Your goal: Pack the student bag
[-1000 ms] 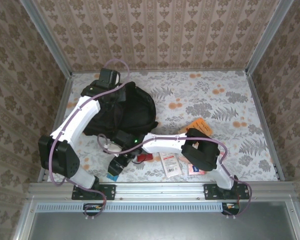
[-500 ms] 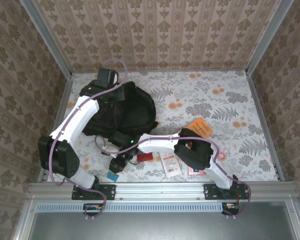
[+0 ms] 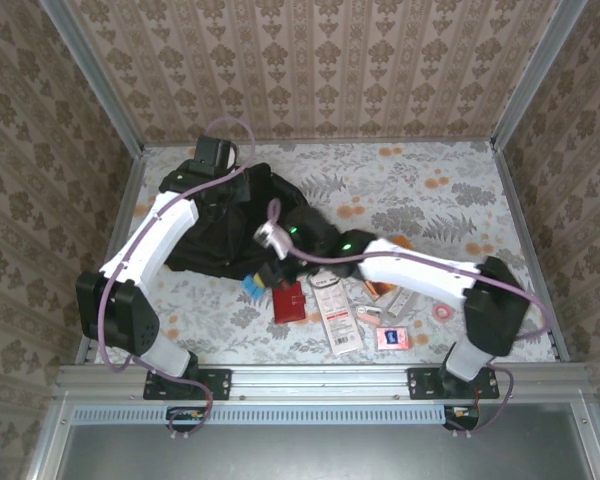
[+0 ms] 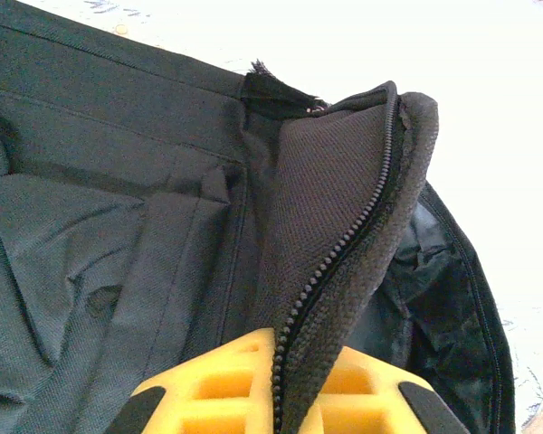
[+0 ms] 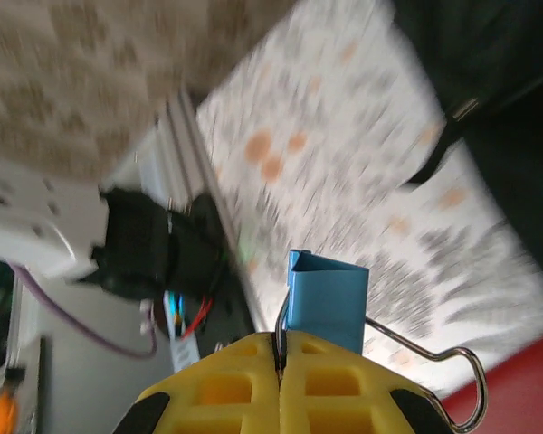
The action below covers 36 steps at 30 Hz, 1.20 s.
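Observation:
My right gripper moves outward next past the bag's front edge and into its dark opening (image 3: 264, 205) to release the binder clip (image 3: 250, 288), because the flap is held up.
The student bag (image 3: 276, 214) is a large black backpack lying at the back left of the table. My left gripper (image 3: 223, 186) is shut on its zippered opening rim (image 4: 344, 235), holding the flap up, and the dark lining (image 4: 434, 280) shows behind it. My right gripper (image 5: 279, 362) is shut on the wire handle of a blue binder clip (image 5: 327, 298). In the top view that clip (image 3: 250, 288) hangs just off the bag's front edge, with the right gripper (image 3: 261, 279) above it. The right wrist view is motion-blurred.
A red wallet-like item (image 3: 289, 302), a white printed card (image 3: 337, 306), an orange item (image 3: 379, 291), a pink packet (image 3: 390, 337) and a small tape ring (image 3: 442, 312) lie on the floral table (image 3: 430, 200) in front of the right arm. Walls enclose the table.
My right arm has swung its elbow out to the right and carried the blue clip from the table's front edge back toward the bag. The left arm keeps holding the rim.

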{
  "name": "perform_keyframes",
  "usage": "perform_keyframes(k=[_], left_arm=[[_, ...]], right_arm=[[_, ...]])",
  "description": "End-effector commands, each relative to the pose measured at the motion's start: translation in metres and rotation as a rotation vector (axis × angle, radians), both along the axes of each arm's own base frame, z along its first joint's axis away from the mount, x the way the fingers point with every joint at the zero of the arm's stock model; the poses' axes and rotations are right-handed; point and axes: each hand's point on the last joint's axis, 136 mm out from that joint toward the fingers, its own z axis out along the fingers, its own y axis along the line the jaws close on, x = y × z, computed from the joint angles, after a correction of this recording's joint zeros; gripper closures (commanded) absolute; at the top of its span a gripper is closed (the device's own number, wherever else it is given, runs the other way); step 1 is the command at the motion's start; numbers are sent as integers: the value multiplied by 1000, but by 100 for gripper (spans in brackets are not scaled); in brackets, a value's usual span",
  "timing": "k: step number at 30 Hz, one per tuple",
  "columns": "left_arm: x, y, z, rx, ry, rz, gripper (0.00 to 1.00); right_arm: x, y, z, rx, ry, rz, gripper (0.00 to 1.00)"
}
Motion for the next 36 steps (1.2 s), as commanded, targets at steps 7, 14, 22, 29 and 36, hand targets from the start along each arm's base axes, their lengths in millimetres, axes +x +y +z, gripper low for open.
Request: perform_keyframes(k=[7, 14, 22, 29, 36], left_arm=[[-9, -31, 51, -32, -94, -104, 100], [-14, -53, 62, 1, -136, -167, 100], [-16, -65, 69, -64, -173, -205, 100], [-13, -64, 75, -99, -181, -209, 100], [-12, -64, 78, -125, -181, -213, 100]], right_arm=[[113, -73, 7, 5, 180, -574, 100], [169, -55, -11, 25, 271, -771, 100], [228, -17, -79, 128, 489, -968, 100], [246, 26, -94, 275, 552, -973, 100], [249, 66, -103, 325, 615, -895, 87]])
